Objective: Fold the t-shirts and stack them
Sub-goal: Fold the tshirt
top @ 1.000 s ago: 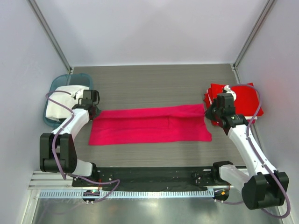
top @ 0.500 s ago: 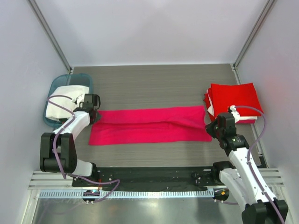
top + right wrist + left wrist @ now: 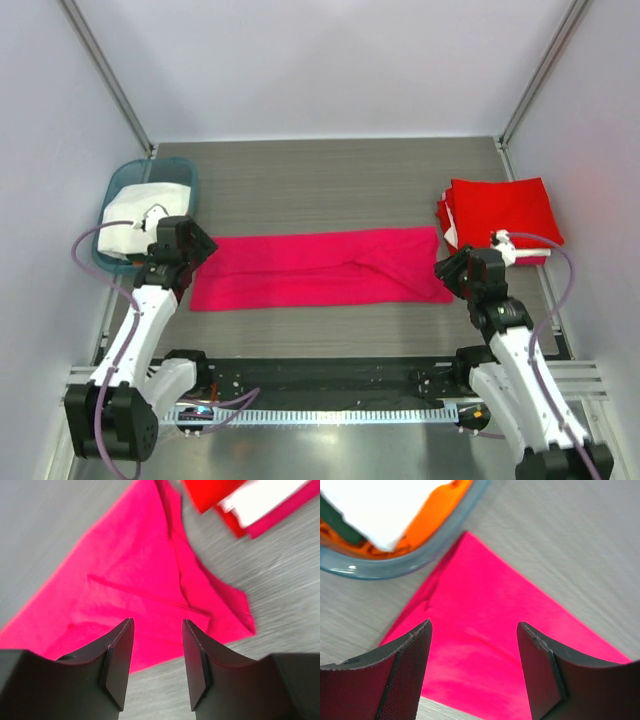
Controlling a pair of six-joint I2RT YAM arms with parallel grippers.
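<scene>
The folded t-shirt's far edge past its middle [image 3: 370,235] is below my left gripper and to its right in the top view, so my left gripper needs to sweep down onto it next.
A magenta-pink t-shirt [image 3: 320,265] lies folded into a long flat band across the middle of the table. My left gripper [image 3: 197,248] hovers open over its left end [image 3: 485,625], nothing between the fingers. My right gripper [image 3: 448,272] hangs open above the band's right near corner [image 3: 150,580], also holding nothing. Folded bright red t-shirts [image 3: 500,208] sit stacked at the right, and their edge shows in the right wrist view [image 3: 215,492]. A white t-shirt [image 3: 135,215] lies in the basket.
The teal basket [image 3: 185,170] stands at the left wall just beyond the band's left end; the left wrist view shows its rim [image 3: 420,555] with orange cloth [image 3: 437,510] under the white one. Side walls close in on both sides.
Both grippers went from shut to open and let go of the pink shirt's ends. Both arms drew back toward the near edge, the right one away from the red stack.
</scene>
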